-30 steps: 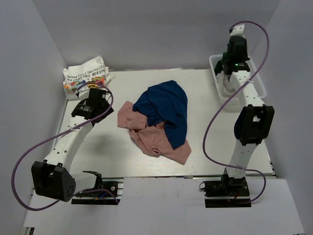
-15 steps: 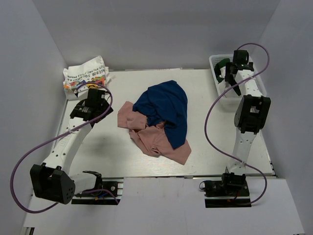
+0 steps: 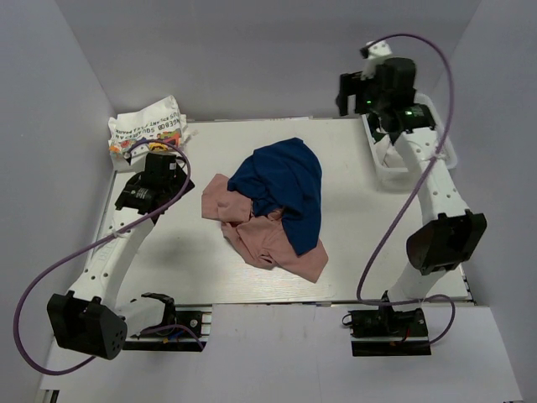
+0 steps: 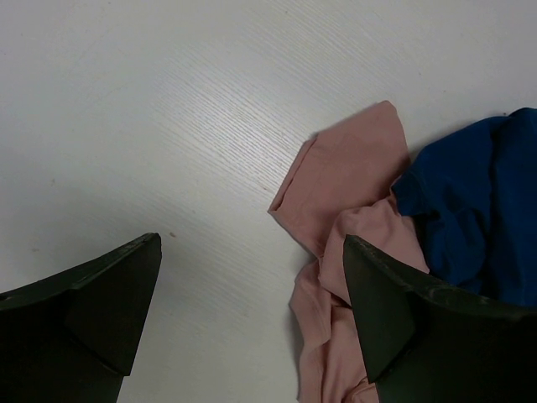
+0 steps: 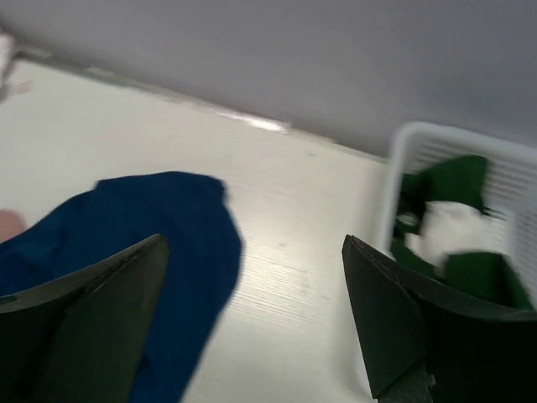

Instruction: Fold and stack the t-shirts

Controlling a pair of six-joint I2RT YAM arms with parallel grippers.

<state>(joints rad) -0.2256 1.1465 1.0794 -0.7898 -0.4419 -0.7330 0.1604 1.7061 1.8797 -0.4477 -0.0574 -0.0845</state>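
I will next lower my right gripper, away from the basket, to the far basket-side corner of the navy blue t-shirt, since it lies over the pink t-shirt.
A navy blue t-shirt [image 3: 281, 186] lies crumpled over a dusty pink t-shirt [image 3: 270, 242] in the middle of the table. A white t-shirt with colourful print [image 3: 148, 126] sits folded at the back left. A dark green t-shirt [image 5: 453, 180] and a white t-shirt [image 5: 453, 231] lie in the basket. My left gripper [image 4: 252, 242] hangs open over bare table just left of the pink t-shirt [image 4: 344, 176], holding nothing. My right gripper [image 5: 254, 241] is open and empty, high above the table's back, between the navy t-shirt [image 5: 143, 243] and the basket.
The white mesh basket [image 3: 446, 151] stands at the back right edge of the table. Grey walls close in the back and both sides. Purple cables loop off both arms. The left gripper [image 3: 149, 180] and right gripper [image 3: 351, 94] stand far apart.
My right gripper has opened, lifted away from the basket and swung left toward the back of the table. The left arm has shifted slightly left. The shirts on the table lie unchanged.
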